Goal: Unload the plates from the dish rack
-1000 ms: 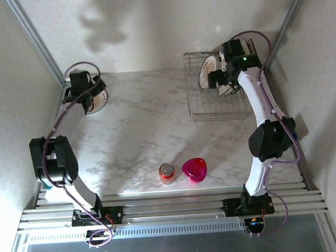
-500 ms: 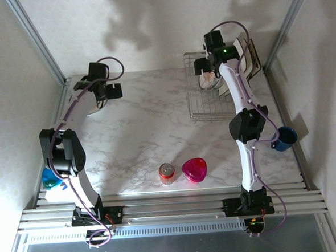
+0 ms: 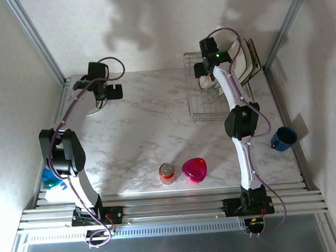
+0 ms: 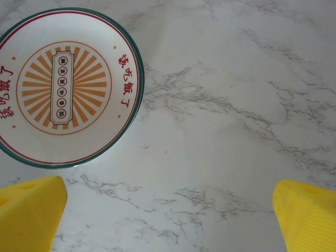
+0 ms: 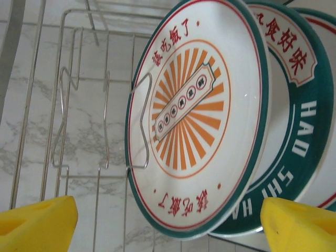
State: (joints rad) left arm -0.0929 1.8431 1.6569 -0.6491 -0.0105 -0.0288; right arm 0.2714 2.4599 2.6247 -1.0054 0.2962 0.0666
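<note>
My right gripper eases outward onto the front plate's near rim [image 5: 185,237] next and closes, as that rim stands just outward of the gap between its fingers.
A round white plate [image 4: 65,86] with an orange sunburst, red characters and a green rim lies flat on the marble at the far left, also visible as the plate [image 3: 97,105] from above. My left gripper [image 4: 168,220] hovers open just right of it, left gripper [image 3: 110,90]. In the wire dish rack [image 3: 215,103] at the back right, a matching plate [image 5: 199,115] stands on edge, with a green-banded plate [image 5: 296,131] behind it. My right gripper [image 5: 168,226] is open, its yellow fingertips [image 5: 37,223] either side of the front plate's lower rim. Square cream plates [image 3: 246,58] lean at the rack's right.
A red can [image 3: 167,173] and a pink heart-shaped dish [image 3: 194,169] sit near the front middle. A blue cup [image 3: 283,137] stands at the right edge, a teal object [image 3: 50,179] at the left edge. Rack wires [image 5: 100,105] cross in front of the plate.
The left arm has moved off the laid-down plate and shifted right. The right arm has swung from the rack's right side to the standing round plates, and its jaws have narrowed slightly.
</note>
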